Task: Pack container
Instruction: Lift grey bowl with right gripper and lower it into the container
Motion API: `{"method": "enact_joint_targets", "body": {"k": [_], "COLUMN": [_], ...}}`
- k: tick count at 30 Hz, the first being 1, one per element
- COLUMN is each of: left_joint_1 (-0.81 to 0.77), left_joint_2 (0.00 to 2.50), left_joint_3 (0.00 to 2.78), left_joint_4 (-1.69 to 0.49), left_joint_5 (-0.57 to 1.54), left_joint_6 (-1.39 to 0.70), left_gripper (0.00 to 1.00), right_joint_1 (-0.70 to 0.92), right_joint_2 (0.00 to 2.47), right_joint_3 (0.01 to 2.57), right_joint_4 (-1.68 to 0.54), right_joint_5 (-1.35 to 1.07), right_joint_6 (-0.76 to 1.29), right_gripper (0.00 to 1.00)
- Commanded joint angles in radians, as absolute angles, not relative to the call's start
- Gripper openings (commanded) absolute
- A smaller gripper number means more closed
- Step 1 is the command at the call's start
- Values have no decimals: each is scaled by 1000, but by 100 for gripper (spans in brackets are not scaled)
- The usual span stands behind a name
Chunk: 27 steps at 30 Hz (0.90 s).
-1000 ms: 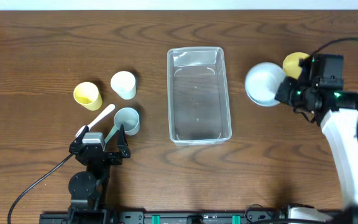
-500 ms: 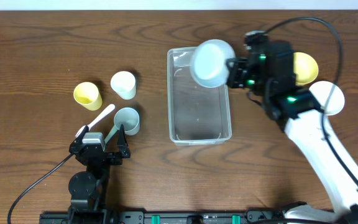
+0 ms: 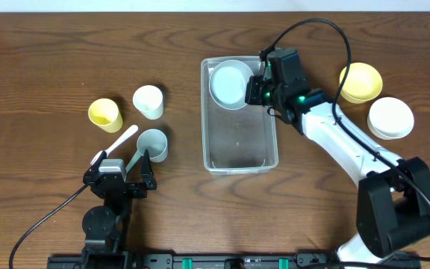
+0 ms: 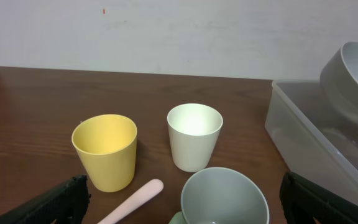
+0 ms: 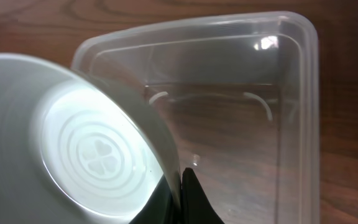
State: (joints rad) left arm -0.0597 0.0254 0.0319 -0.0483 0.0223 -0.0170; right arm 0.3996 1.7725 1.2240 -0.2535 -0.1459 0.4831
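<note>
The bowl still hangs partly above the container's rim, so the right gripper needs to lower it into the far end of the container and release it near the container's bottom.
The clear container (image 3: 270, 149) stands at the table's middle; it also shows in the right wrist view (image 5: 303, 124) and the left wrist view (image 4: 303, 134). My right gripper (image 3: 256, 91) is shut on the rim of a pale grey-white bowl (image 3: 230, 84) and holds it tilted over the container's far end; the pinch shows in the right wrist view (image 5: 180, 186) with the bowl (image 5: 92, 149). My left gripper (image 3: 122, 170) is open and empty, just in front of a grey-green cup (image 3: 154, 143), also in the left wrist view (image 4: 225, 199).
A yellow cup (image 3: 104, 113), a white cup (image 3: 148, 101) and a pale pink spoon (image 3: 122, 138) lie left of the container. A yellow bowl (image 3: 360, 81) and a white bowl (image 3: 390, 117) sit at the right.
My right arm carried the bowl leftward from the right side to over the container's far end and lowered it. The white bowl under it is now uncovered. The left arm stayed still.
</note>
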Motion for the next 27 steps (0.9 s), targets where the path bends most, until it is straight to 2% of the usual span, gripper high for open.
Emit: {"method": "enact_joint_targets", "body": {"k": [1, 7, 25, 27], "left_joint_1": [-56, -56, -56, -56], "left_joint_2": [26, 26, 26, 26], "left_joint_3": [4, 4, 4, 4], "left_joint_4": [-69, -69, -69, -69], "left_joint_5": [8, 8, 8, 8], "left_joint_6": [3, 3, 3, 4], "left_gripper": [98, 98, 98, 98], "right_joint_1": [408, 410, 440, 440], "right_joint_2": [1772, 1819, 1884, 1884], "right_joint_3": [1257, 1257, 1257, 1257], "right_joint_4": [-279, -331, -288, -287], "right_joint_5": [-75, -49, -33, -33], "right_joint_6": [492, 470, 447, 447], "right_gripper": [2, 2, 2, 9]}}
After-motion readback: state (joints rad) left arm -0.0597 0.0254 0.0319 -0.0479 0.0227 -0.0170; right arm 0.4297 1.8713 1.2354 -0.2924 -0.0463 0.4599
